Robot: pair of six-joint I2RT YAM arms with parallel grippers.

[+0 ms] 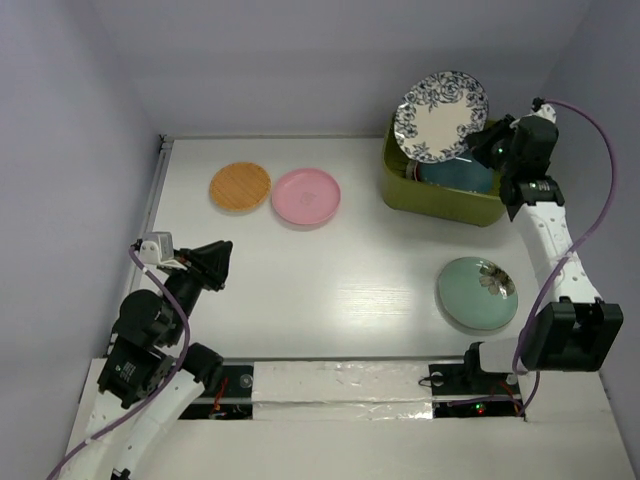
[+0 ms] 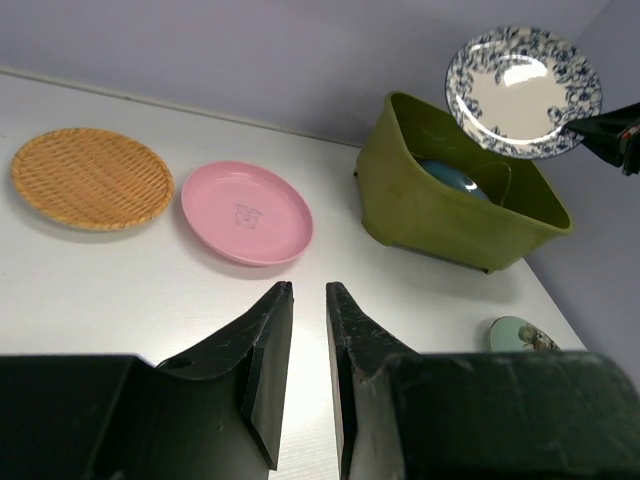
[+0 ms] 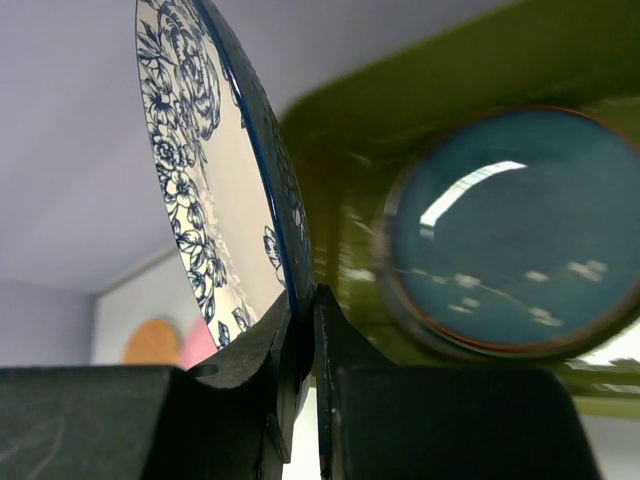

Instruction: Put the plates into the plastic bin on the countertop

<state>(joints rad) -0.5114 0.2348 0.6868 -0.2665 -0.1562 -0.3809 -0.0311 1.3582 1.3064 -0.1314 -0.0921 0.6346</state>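
I will lower my right gripper inside the open plastic bin, onto the dark teal plate (image 1: 458, 176), and let go of the white blue-rimmed plate's rim, because the white blue-rimmed plate (image 1: 441, 117) still hangs above the bin.
My right gripper (image 1: 482, 147) (image 3: 305, 300) is shut on the rim of the white blue-rimmed plate (image 1: 441, 117) (image 3: 205, 170). It holds that plate tilted on edge above the plastic bin's (image 1: 440, 200) (image 2: 430, 215) (image 3: 420, 110) far side. A dark teal plate (image 1: 458, 176) (image 2: 449, 176) (image 3: 515, 230) lies inside the bin. On the countertop (image 1: 340, 270) lie the wood-tan plate (image 1: 240, 187) (image 2: 90, 177), the pink plate (image 1: 306, 195) (image 2: 247, 212) and the mint green plate (image 1: 477, 292) (image 2: 522, 333). My left gripper (image 1: 215, 262) (image 2: 309, 290) hovers at the near left, open by a narrow gap and holding nothing.
A metal rail (image 1: 155, 190) runs along the countertop's left edge. Purple walls close in the back and both sides. The right arm (image 1: 550, 230) reaches along the right side, past the mint green plate.
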